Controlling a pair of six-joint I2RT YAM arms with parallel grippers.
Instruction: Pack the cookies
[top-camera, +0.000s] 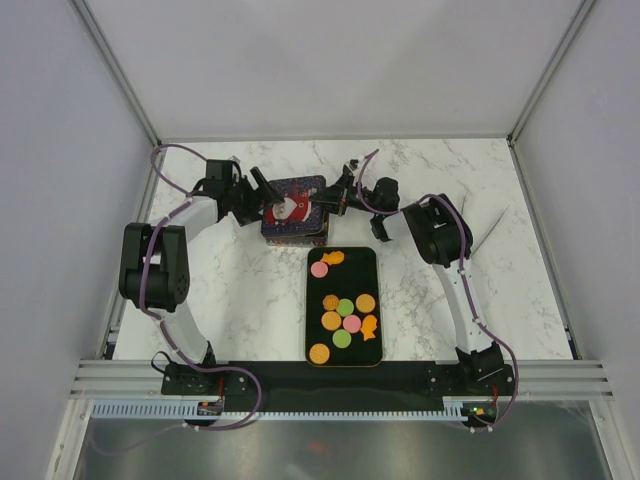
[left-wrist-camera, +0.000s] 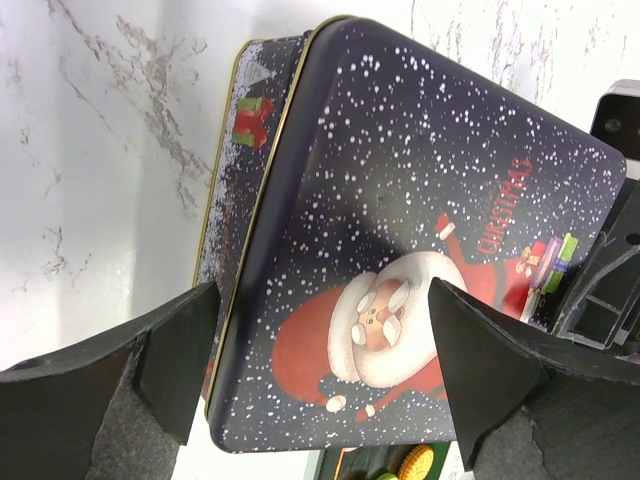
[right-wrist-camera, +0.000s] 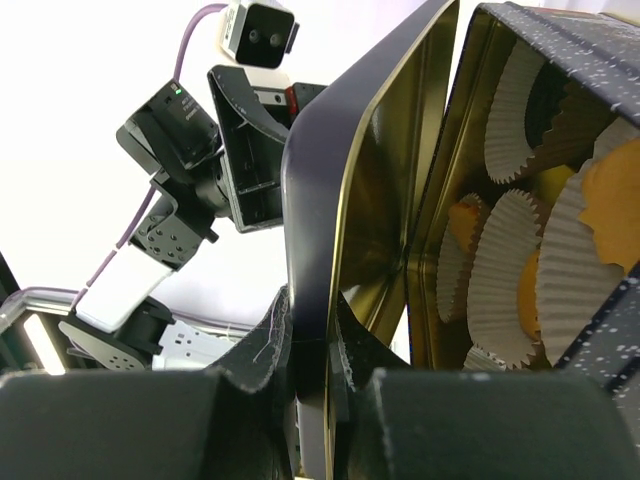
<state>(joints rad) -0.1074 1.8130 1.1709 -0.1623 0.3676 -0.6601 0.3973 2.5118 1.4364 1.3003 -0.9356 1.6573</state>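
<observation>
I will lower my right gripper to bring the Santa lid's raised edge onto the open tin's rim and release the lid, because that rim is below my gripper.
Several cookies, orange, pink and green, round and fish-shaped, lie on a black tray in the middle of the table. Behind it stands a dark blue Christmas tin. Its Santa lid is tilted up off the tin. My right gripper is shut on the lid's edge, at the tin's right side in the top view. My left gripper is open, its fingers spread above the lid's left part. The open tin holds white paper cups, some with orange cookies.
White marble table with white walls on three sides. The tin's side wall shows left of the lid. The tray's corner with an orange cookie shows below the lid. The left arm's wrist camera faces my right gripper.
</observation>
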